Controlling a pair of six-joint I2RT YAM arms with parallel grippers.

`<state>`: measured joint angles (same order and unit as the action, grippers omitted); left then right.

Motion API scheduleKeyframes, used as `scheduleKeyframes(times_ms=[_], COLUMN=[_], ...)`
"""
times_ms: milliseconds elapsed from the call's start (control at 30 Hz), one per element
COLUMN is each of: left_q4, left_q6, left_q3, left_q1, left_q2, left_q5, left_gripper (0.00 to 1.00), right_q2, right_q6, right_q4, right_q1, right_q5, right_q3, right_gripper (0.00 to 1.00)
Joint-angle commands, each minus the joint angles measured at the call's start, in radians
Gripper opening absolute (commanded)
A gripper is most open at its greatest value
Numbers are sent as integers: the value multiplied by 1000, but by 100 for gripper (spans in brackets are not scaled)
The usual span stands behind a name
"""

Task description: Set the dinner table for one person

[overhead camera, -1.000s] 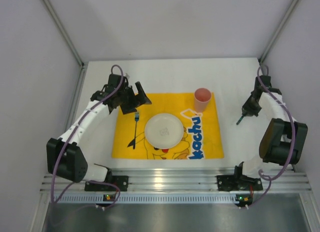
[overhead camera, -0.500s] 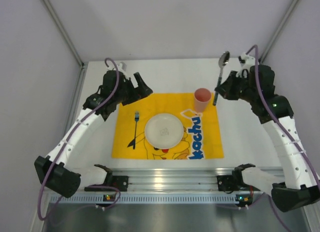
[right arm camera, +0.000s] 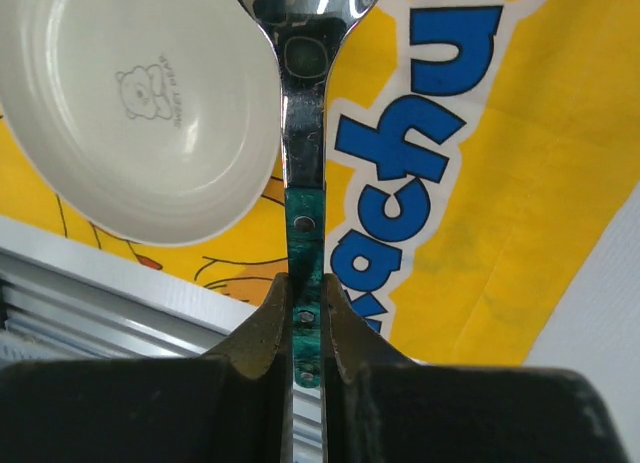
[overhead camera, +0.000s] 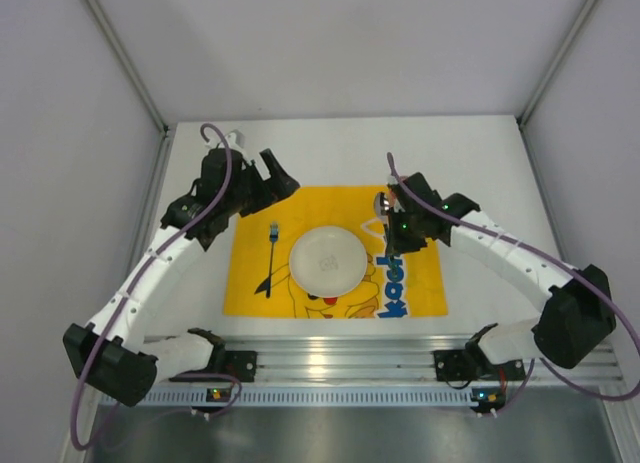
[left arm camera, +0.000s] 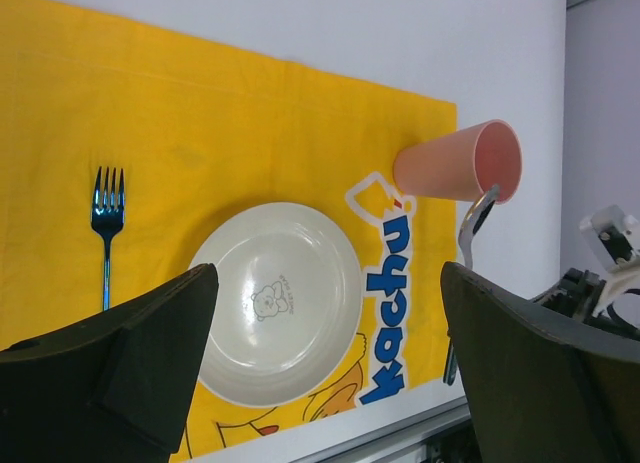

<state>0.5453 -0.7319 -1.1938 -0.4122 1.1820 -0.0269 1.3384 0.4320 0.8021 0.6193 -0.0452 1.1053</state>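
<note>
My right gripper needs to go down to the part of the placemat between plate and lettering (overhead camera: 380, 270) below it and let go of the spoon, because the fork (overhead camera: 271, 258) takes the other side of the plate.
The white dinner table (overhead camera: 480, 153) carries a yellow cartoon placemat (overhead camera: 250, 283). On the mat lie a white plate (overhead camera: 327, 260) and a blue fork (overhead camera: 271, 258) to the left of the plate. My right gripper (overhead camera: 390, 238) is shut on the green handle of a spoon (right arm camera: 303, 213), held above the mat between the plate (right arm camera: 140, 93) and the blue lettering. The spoon's bowl (overhead camera: 381, 202) points toward the far side. The pink cup (left arm camera: 455, 163) stands upright in the left wrist view; the right arm hides it from above. My left gripper (overhead camera: 275, 178) is open and empty above the mat's far left corner.
Aluminium rails (overhead camera: 340, 358) run along the near edge by both arm bases. Grey walls (overhead camera: 80, 183) close in the left, right and far sides. Bare white tabletop (overhead camera: 340, 148) lies beyond the mat.
My right arm has swung in from the far right, carrying the spoon over to the mat just right of the plate. My left arm has risen straight up.
</note>
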Motion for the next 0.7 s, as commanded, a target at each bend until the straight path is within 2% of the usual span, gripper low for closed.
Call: scheduleKeyframes(times_ms=[0,233,667], left_q4=[-27,-4,56], left_q6=[-12,-14,9], left_q3=[22,56,66], left_q1=[1,0,1], left_q2=[-58,-105,-148], left_q5=[18,18,59], left_gripper=[98,98,98], right_q2=[25,123,255], right_q6=[112,287,323], right_q4=[-20,-76,-156], right_q1=[7,8,11], right_q5=[77,18,-2], right_q3=[-21,-78,-121], right_gripper=[0,0,0])
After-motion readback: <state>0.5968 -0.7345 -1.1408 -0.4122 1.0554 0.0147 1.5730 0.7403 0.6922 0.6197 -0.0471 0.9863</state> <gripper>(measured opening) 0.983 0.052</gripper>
